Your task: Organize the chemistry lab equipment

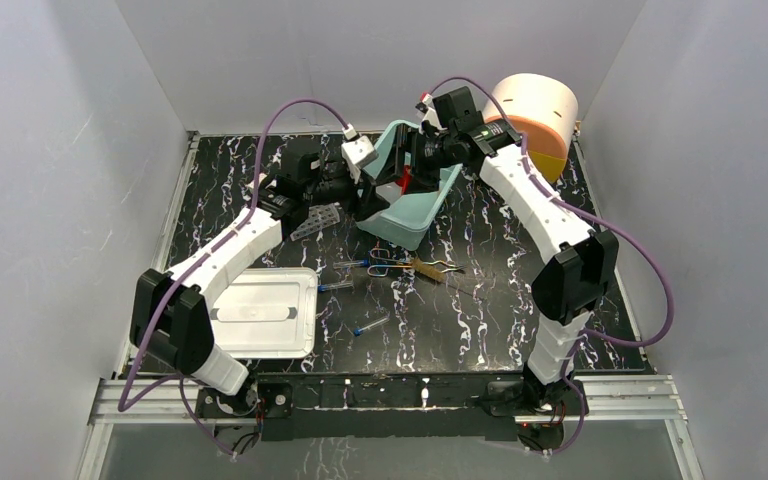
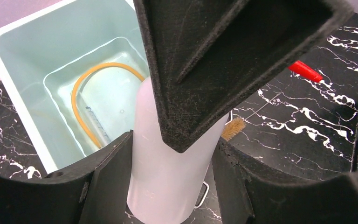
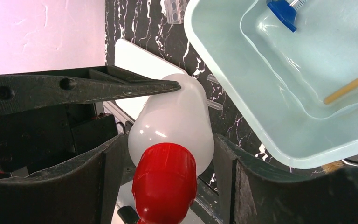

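My right gripper holds the bottle and will next turn to stand it upright. It will then lower the bottle onto the bin's bare bottom [image 1: 422,202] [image 3: 342,58] beside the tan tubing and let go of it.
The clear wash bottle [image 2: 168,177] with its red cap [image 3: 165,182] is held in the air between both arms, next to the teal bin [image 1: 415,218]. My left gripper [image 2: 171,145] is shut on the bottle's body. My right gripper [image 3: 168,140] is shut around its shoulder, just behind the cap. The red nozzle [image 2: 305,71] sticks out to the side. Tan rubber tubing [image 2: 81,100] and a measuring cylinder with a blue base [image 3: 284,9] lie in the bin. The grey tube rack [image 1: 317,220], metal tongs [image 1: 388,262] and three blue-capped tubes [image 1: 335,286] [image 1: 370,325] lie on the table.
A white flat lid [image 1: 265,312] lies at the near left under the left arm. A cream and orange drum [image 1: 535,115] stands at the back right. A small bristle brush [image 1: 430,268] lies beside the tongs. White walls close in the table.
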`<state>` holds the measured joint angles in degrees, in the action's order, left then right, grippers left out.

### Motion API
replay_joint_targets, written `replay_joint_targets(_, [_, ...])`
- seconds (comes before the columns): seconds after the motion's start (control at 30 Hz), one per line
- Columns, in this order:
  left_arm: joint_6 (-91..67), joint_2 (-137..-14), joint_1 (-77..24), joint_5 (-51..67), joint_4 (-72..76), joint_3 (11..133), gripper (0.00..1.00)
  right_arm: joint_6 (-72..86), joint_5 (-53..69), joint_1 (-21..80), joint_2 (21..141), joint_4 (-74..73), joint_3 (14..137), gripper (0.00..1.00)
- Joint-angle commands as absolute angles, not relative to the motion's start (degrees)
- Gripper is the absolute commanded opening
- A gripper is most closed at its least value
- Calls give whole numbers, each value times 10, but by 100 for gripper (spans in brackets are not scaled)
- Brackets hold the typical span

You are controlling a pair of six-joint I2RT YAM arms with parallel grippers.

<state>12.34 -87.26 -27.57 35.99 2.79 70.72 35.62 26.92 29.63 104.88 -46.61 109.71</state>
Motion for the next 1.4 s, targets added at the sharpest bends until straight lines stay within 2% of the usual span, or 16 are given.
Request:
replay_joint_targets(0.0, [116,-874,-275,338,53,722,24,351,278,297,1056,-472,1113,70])
replay_joint_targets(0.07, [113,-877,-275,334,51,724,25,349,273,298,1062,-478,1125,63])
replay_joint_targets(0.13, [110,-879,-275,326,53,725,27,348,269,297,1064,-479,1131,60])
replay_joint_targets(0.2, [97,-882,-275,318,67,727,33,346,259,297,1065,-478,1136,56])
replay_joint_targets(0.27, [74,-886,-275,302,78,731,54,338,237,296,1070,-479,1153,54])
replay_joint_targets(0.37, [33,-882,-275,250,88,732,78,306,174,289,1098,-504,1223,54])
replay_joint_targets(0.43, [18,-871,-275,212,86,728,90,287,143,279,1120,-531,1278,54])
replay_joint_targets(0.53, [5,-842,-275,174,86,715,98,267,108,266,1143,-553,1340,54])
replay_joint_targets(0.8, [-107,-793,-272,18,70,678,98,194,-11,255,1166,-536,1315,54])
replay_joint_targets(0.97, [-198,-792,-270,26,-28,691,98,144,-70,255,1199,-502,1322,54])
replay_joint_targets(1.1, [-243,-785,-269,25,-26,670,98,113,-93,257,1254,-489,1345,54])
replay_joint_targets(1.37, [-213,-804,-268,55,-46,701,98,98,-95,258,1341,-488,1421,54])
